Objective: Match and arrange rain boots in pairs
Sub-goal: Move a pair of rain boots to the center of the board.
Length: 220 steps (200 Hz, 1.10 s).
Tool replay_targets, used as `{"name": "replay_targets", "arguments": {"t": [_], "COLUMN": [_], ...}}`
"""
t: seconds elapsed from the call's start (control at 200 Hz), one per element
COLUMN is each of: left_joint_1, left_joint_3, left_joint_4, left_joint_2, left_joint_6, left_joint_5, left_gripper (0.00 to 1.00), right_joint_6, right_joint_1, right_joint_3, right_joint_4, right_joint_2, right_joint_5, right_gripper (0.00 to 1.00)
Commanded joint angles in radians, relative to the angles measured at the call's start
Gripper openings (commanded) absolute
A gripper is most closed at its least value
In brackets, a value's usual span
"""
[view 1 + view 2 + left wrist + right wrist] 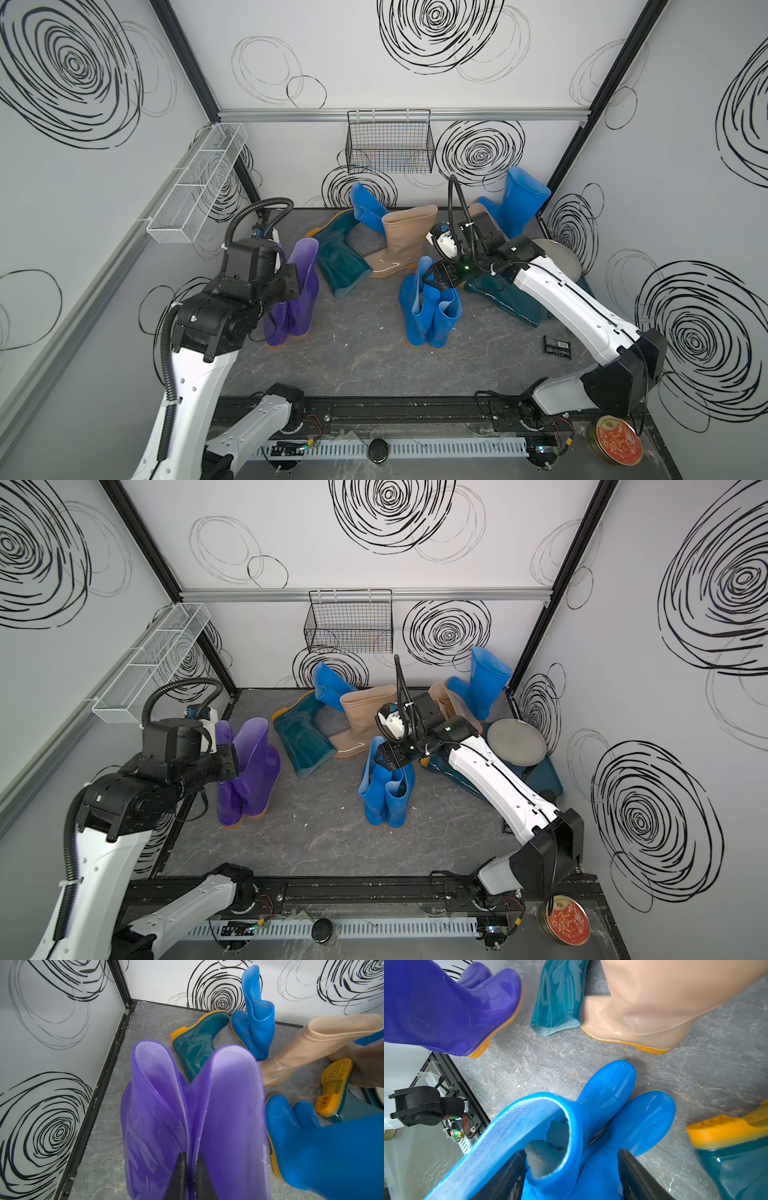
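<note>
I should carry both purple boots with my left gripper over to the bare tabletop beside the central blue boots and let go of them there, because that spot is empty.
Two purple rain boots hang upright side by side in the air at the left. My left gripper is shut on their two shaft tops, pinched together. Two blue rain boots stand together at the centre. My right gripper hangs open over their tops, with the shaft walls between its spread fingers. Behind lie a teal boot and a tan boot. A blue boot leans on the back wall. Another blue boot stands at the back right.
A second teal boot lies under my right arm, next to a grey plate on a teal tray. A black wire basket and a white mesh basket hang on the walls. A small black box lies front right.
</note>
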Motion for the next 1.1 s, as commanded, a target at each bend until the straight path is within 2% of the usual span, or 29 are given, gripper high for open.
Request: {"name": "replay_targets", "arguments": {"t": [0.0, 0.13, 0.265, 0.37, 0.53, 0.6, 0.851, 0.981, 1.096], "left_joint_1": [-0.010, -0.078, -0.241, -0.386, -0.574, -0.633, -0.688, -0.704, -0.722], "left_joint_3": [0.035, -0.009, -0.075, -0.113, -0.164, -0.180, -0.210, -0.226, -0.290], "left_joint_4": [0.188, 0.238, 0.294, 0.345, 0.448, 0.485, 0.616, 0.649, 0.745], "left_joint_2": [-0.029, -0.045, -0.061, -0.060, -0.032, -0.009, 0.042, 0.035, 0.018], "left_joint_6": [-0.043, -0.114, -0.187, -0.245, -0.315, -0.320, -0.287, -0.270, -0.292], "left_joint_5": [0.133, 0.152, 0.089, 0.002, -0.082, -0.123, -0.225, -0.262, -0.264], "left_gripper": [0.00, 0.00, 0.00, 0.00, 0.00, 0.00, 0.00, 0.00, 0.00], "right_joint_6": [-0.009, -0.005, -0.006, -0.009, -0.020, -0.026, -0.041, -0.066, -0.093], "right_joint_1": [0.000, 0.000, 0.000, 0.000, -0.001, -0.002, -0.011, -0.026, -0.039], "right_joint_3": [0.018, 0.016, 0.002, 0.004, 0.001, 0.005, 0.030, 0.021, 0.018], "right_joint_4": [-0.002, -0.003, -0.011, -0.026, -0.034, -0.043, -0.080, -0.085, -0.098], "right_joint_2": [-0.020, -0.018, -0.019, -0.021, -0.027, -0.026, -0.040, -0.065, -0.069], "right_joint_5": [0.019, 0.023, 0.025, 0.022, 0.029, 0.032, 0.042, 0.048, 0.030], "right_gripper": [0.72, 0.73, 0.70, 0.60, 0.35, 0.28, 0.11, 0.08, 0.06]}}
